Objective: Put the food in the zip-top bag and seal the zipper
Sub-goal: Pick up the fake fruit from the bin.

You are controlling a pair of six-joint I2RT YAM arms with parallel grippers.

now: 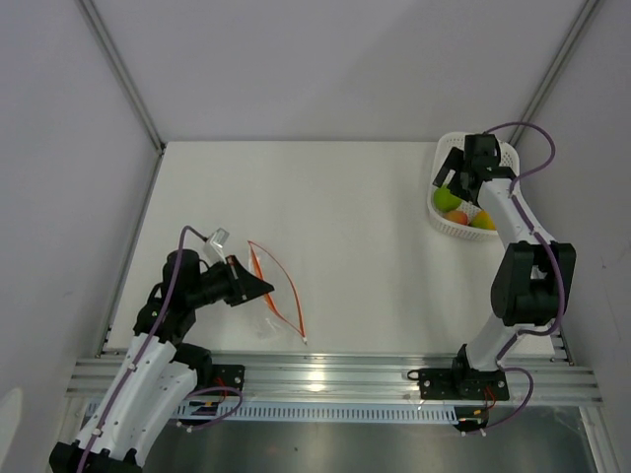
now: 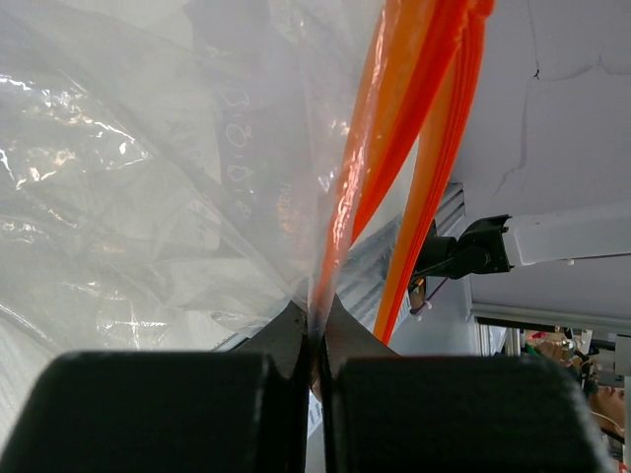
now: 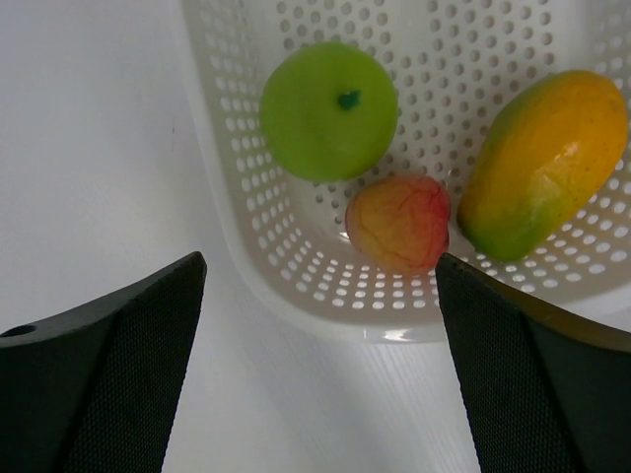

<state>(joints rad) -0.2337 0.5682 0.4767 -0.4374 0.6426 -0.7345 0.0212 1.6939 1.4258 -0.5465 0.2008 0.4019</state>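
Note:
I should next move my right gripper's open fingers outward past the basket's near rim and down around the lime-green ball [image 3: 328, 110], which lies below and farther out.
The three fruits lie in the white perforated basket [image 3: 296, 286]: a lime-green ball [image 3: 328, 110], a yellow-orange piece [image 3: 544, 163] and a smaller red-orange one [image 3: 398, 223]. In the top view the green ball [image 1: 447, 199] shows under my right gripper [image 1: 459, 180], which hovers open and empty over the basket's near rim [image 3: 320, 281]. My left gripper [image 1: 264, 287] is shut on the clear zip-top bag [image 2: 148, 177] at its mouth edge, pinching one side of the red-orange zipper [image 2: 365, 168]. The bag's mouth [image 1: 276, 281] stands open as a loop.
The basket [image 1: 449, 225] sits at the table's far right. Metal rails [image 1: 325, 374] run along the near edge. Grey walls close in the left, back and right sides.

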